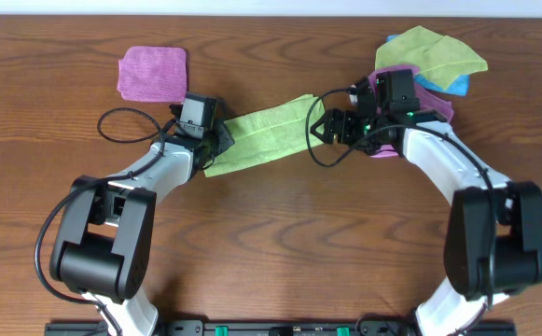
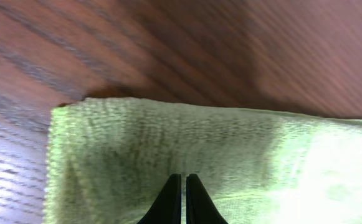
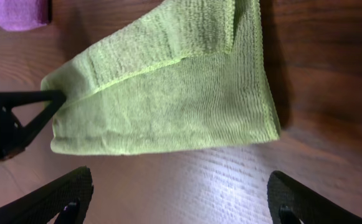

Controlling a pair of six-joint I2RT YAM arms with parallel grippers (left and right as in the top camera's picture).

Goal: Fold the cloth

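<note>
My right gripper will move down and to the left in the overhead view, onto the cloth's near corner. Its spread fingers are short of the cloth.
The lime-green cloth (image 1: 266,135) lies on the wooden table, folded into a long strip that runs between my two grippers. My left gripper (image 1: 219,142) is at its left end. In the left wrist view its fingers (image 2: 184,182) are pressed together on the cloth (image 2: 230,149). My right gripper (image 1: 319,126) is open and empty at the strip's right end. In the right wrist view its fingers (image 3: 184,199) are spread wide over bare wood, just short of the cloth's (image 3: 168,106) folded edge. The left gripper (image 3: 12,121) shows there at the far end.
A purple cloth (image 1: 152,73) lies at the back left and also shows in the right wrist view (image 3: 12,12). At the back right a yellow-green cloth (image 1: 434,51) is bunched with a blue one (image 1: 452,86), and another purple cloth (image 1: 441,105) lies under my right arm.
</note>
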